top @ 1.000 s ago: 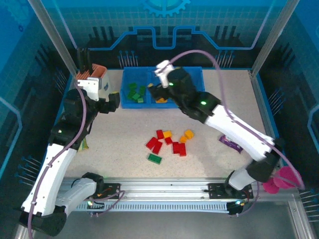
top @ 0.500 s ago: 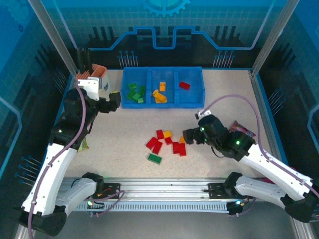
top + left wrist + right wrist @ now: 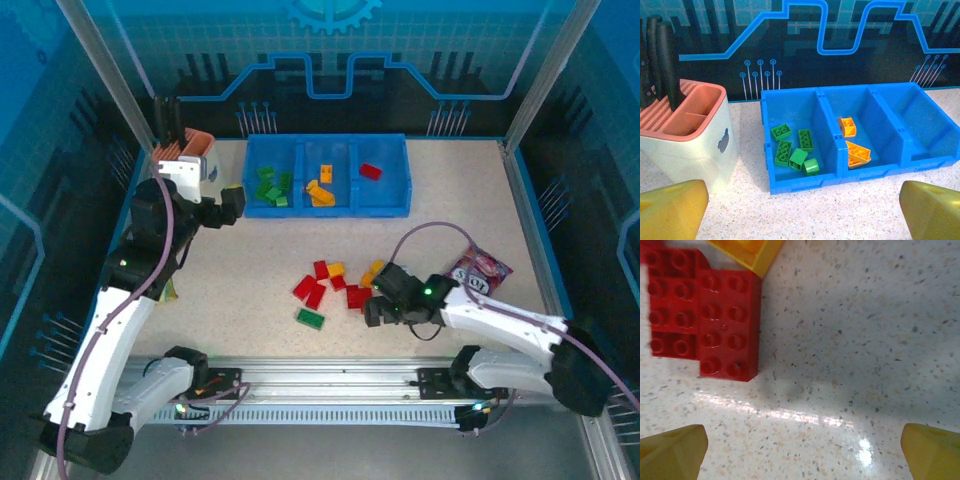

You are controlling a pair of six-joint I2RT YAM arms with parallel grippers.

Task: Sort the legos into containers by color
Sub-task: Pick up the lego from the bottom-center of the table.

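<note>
The paired red bricks are beside my right gripper's open fingers, so I will move it sideways over the nearer red brick (image 3: 365,297) (image 3: 730,325) next and turn it slightly to close.
The containers are three compartments of one blue tray (image 3: 388,205) (image 3: 805,184). Its left compartment holds green legos (image 3: 272,188) (image 3: 794,150), the middle one orange legos (image 3: 321,187) (image 3: 856,152), the right one a red lego (image 3: 370,171). Loose red legos (image 3: 310,290) (image 3: 729,322), orange ones (image 3: 374,270) (image 3: 747,252) and a green one (image 3: 310,318) lie mid-table. My right gripper (image 3: 372,310) (image 3: 802,455) is open and low over bare table, just right of the red bricks. Open and holding nothing, my left gripper (image 3: 232,203) (image 3: 800,220) hovers before the tray's left end.
A beige cup with an orange insert (image 3: 190,158) (image 3: 687,130) stands left of the tray, dark tools upright in it. A snack packet (image 3: 482,270) lies at the right. Metal posts and blue walls ring the table.
My right arm has swung back from over the tray's middle compartment and come down beside the loose pile near the front. The left arm has stayed put.
</note>
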